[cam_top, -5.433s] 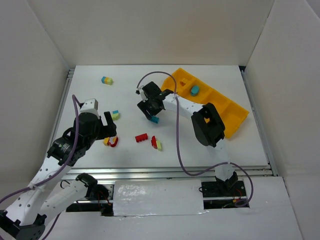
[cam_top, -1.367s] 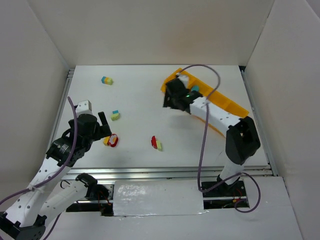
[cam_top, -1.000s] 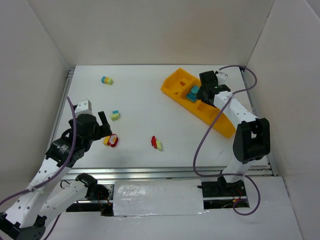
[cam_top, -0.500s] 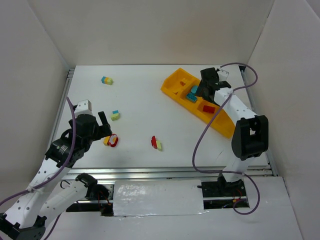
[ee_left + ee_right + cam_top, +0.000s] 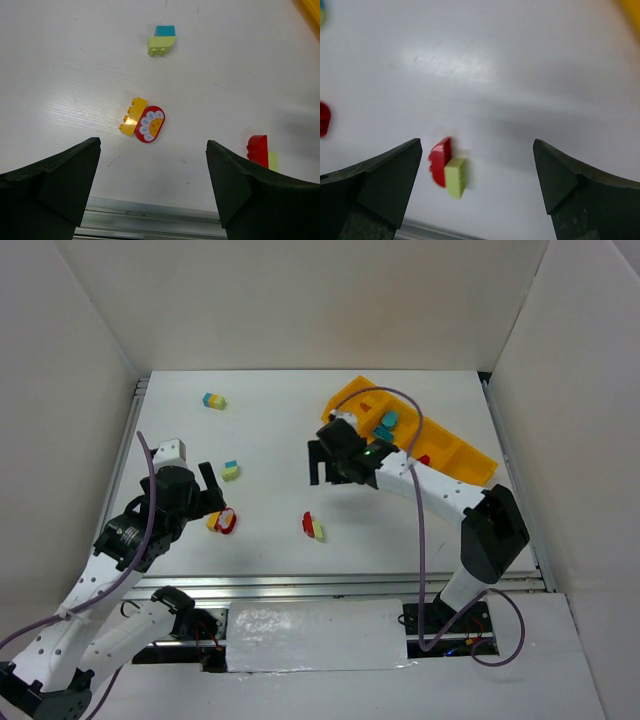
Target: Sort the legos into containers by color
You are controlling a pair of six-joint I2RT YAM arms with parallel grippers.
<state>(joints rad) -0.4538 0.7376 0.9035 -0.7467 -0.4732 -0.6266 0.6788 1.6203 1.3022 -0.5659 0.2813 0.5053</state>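
Observation:
I should next lower my right gripper and draw it back onto the red and pale green clump (image 5: pixel 313 527) (image 5: pixel 448 168), because it lies below my fingertips and nearer the bar.
The containers are one long orange-yellow tray (image 5: pixel 452 452) at the back right; a teal lego (image 5: pixel 386 422) and a red lego (image 5: pixel 423 458) lie in it. On the table lie a red and pale green clump (image 5: pixel 313 527) (image 5: pixel 449 167) (image 5: pixel 261 151), a yellow brick with a red flower piece (image 5: pixel 221 522) (image 5: pixel 145 121), a teal and green clump (image 5: pixel 231 471) (image 5: pixel 162 40), and a teal, yellow and green clump (image 5: pixel 214 401). My right gripper (image 5: pixel 328 468) (image 5: pixel 477 145) hovers open and empty over the red and green clump. Above the yellow and red pair, my left gripper (image 5: pixel 218 502) (image 5: pixel 152 147) is open and empty.
White walls enclose the table on three sides. A metal rail (image 5: pixel 350 585) (image 5: pixel 150 220) runs along the near edge. The right arm's cable (image 5: pixel 415 490) loops over the tray's left end.
My right arm has swung from the tray to the left, over the middle of the table, open and empty. A red lego stays in the tray. The left arm has not moved.

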